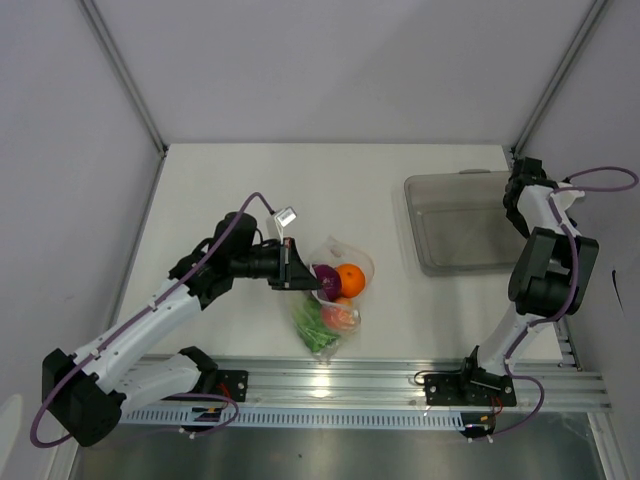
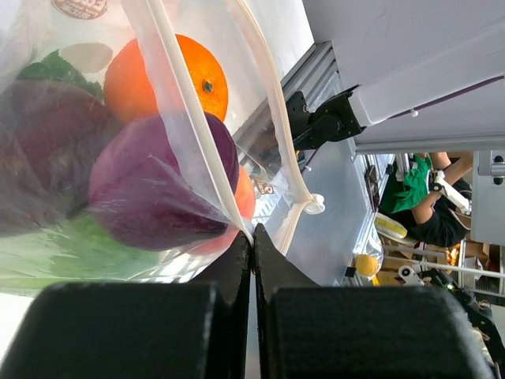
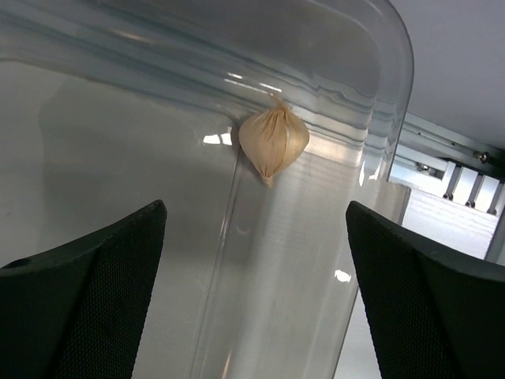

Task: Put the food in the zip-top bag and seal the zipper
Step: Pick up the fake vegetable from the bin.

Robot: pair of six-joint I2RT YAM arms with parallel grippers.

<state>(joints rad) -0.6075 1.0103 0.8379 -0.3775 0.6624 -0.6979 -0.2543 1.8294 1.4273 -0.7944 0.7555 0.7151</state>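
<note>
The small beige piece point(image 3: 273, 140) lies below my right gripper, between its open fingers, so next I should lower the gripper into the tray's corner and close on it.
The clear zip-top bag point(image 1: 338, 290) lies at the table's middle, holding an orange point(image 1: 350, 278), a dark purple fruit point(image 1: 325, 280), a peach-red fruit point(image 1: 341, 316) and green cabbage point(image 1: 317, 333). My left gripper point(image 2: 252, 237) is shut on the bag's edge, pinching the plastic right at the white zipper strip point(image 2: 183, 106). In the left wrist view the orange point(image 2: 170, 79) and purple fruit point(image 2: 158, 189) press against the plastic. My right gripper point(image 3: 254, 213) hangs open above the tray, its fingers apart from a small beige piece point(image 3: 273, 140) lying in the tray's corner.
The rigid clear tray point(image 1: 455, 225) stands at the back right, under the right arm point(image 1: 545, 265); its curved rim point(image 3: 398, 79) runs close behind the beige piece. A metal rail point(image 1: 380, 380) spans the near edge. Grey walls close in the table.
</note>
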